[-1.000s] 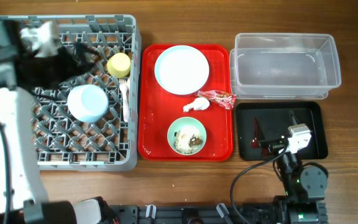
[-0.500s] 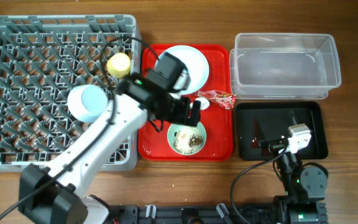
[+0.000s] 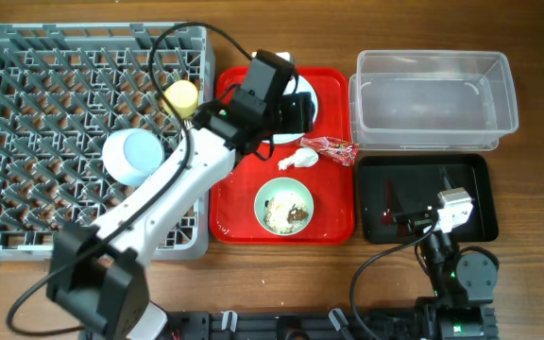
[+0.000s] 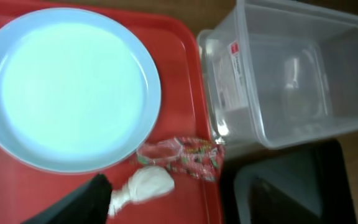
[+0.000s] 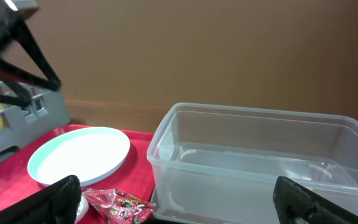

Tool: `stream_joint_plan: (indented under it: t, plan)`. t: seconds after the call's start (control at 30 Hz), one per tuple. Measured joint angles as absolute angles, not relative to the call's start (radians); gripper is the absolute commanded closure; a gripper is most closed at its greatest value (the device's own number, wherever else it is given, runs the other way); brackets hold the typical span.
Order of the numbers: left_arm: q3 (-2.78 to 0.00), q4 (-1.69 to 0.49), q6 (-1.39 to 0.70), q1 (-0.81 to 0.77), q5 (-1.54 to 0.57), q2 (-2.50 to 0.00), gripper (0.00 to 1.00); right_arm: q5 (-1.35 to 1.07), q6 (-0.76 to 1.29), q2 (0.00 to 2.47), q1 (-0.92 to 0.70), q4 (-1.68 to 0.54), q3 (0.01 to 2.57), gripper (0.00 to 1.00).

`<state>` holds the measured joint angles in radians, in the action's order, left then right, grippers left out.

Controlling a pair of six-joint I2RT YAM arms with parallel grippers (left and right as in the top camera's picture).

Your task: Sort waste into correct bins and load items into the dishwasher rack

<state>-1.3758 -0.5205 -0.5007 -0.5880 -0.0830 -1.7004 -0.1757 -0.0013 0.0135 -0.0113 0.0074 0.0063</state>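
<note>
My right gripper rises next, crosses over the red tray and tilts down onto the mint green bowl's rack-side rim, because the bowl holds food scraps.
My left gripper is open and empty above the red tray, over the light blue plate, with its fingertips well above the white tissue and the red wrapper. The tissue and wrapper lie on the tray between the plate and the mint green bowl, which holds food scraps. The light blue bowl and yellow cup sit in the grey rack. My right gripper is open and empty over the black tray. The fork and spoon are hidden.
The clear tub stands empty right of the red serving tray, with the black tray in front of it. My left arm crosses the rack's right edge. The right wrist view shows the tub, plate and wrapper.
My left arm has swung from the rack over to the red tray, then moved back from near the green bowl to above the plate. The right arm has not moved.
</note>
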Motion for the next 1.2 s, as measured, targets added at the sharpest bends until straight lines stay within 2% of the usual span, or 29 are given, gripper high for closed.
stream_joint_plan:
  t: [0.03,0.07,0.2,0.3,0.43,0.47,0.6,0.7,0.77,0.87,0.97,1.07,1.1,1.13,1.17,1.2]
  plan:
    - [-1.376,-0.508,-0.501,-0.588,-0.062,-1.720,0.07,-0.176,-0.001,0.014,-0.011,0.008,0.006,0.00]
    - [-1.376,-0.495,-0.501,-0.588,-0.035,-1.755,0.00,-0.175,-0.001,0.014,-0.011,0.007,0.006,0.00]
    - [-1.376,-0.549,-0.507,-0.586,0.005,-1.774,0.00,-0.176,-0.001,0.014,-0.011,0.008,0.006,0.00]
    - [-1.382,-0.704,-0.506,-0.506,0.010,-1.684,0.00,-0.176,-0.001,0.014,-0.011,0.007,0.006,0.00]
    - [-1.420,-0.989,-0.507,-0.095,-0.104,-1.362,0.00,-0.176,-0.001,0.014,-0.011,0.008,0.006,0.00]
    - [-1.427,-1.134,-0.508,0.089,-0.180,-1.248,0.00,-0.176,-0.001,0.014,-0.011,0.016,0.006,0.00]
    - [-1.432,-1.325,-0.508,0.318,-0.266,-1.073,0.00,-0.197,0.011,0.013,-0.011,0.040,0.006,0.00]
    - [-1.432,-1.370,-0.507,0.363,-0.270,-1.030,0.00,-0.348,0.113,0.016,-0.010,0.240,0.023,0.00]
    - [-1.432,-1.373,-0.507,0.363,-0.259,-1.030,0.00,-0.402,0.181,0.025,-0.009,0.118,0.087,0.00]
    - [-1.432,-1.377,-0.507,0.363,-0.253,-1.035,0.00,-0.449,0.231,0.166,-0.009,-0.164,0.363,0.00]
    - [-1.432,-1.386,-0.507,0.363,-0.252,-1.052,0.00,-0.496,0.222,0.469,-0.010,-0.454,0.784,0.00]
    - [-1.431,-1.385,-0.507,0.363,-0.249,-1.057,0.00,-0.534,0.198,0.877,-0.010,-0.813,1.246,0.00]
    - [-1.431,-1.382,-0.507,0.364,-0.249,-1.056,0.00,-0.558,0.219,0.982,-0.009,-0.860,1.345,0.06]
    - [-1.431,-1.384,-0.507,0.366,-0.249,-1.056,0.00,-0.589,0.243,1.071,-0.009,-0.890,1.419,0.33]
    - [-1.431,-1.384,-0.507,0.367,-0.249,-1.057,0.00,-0.676,0.278,1.166,-0.011,-0.902,1.464,0.42]
    - [-1.431,-1.387,-0.507,0.367,-0.248,-1.057,0.00,-0.745,0.291,1.217,-0.022,-0.902,1.471,0.43]
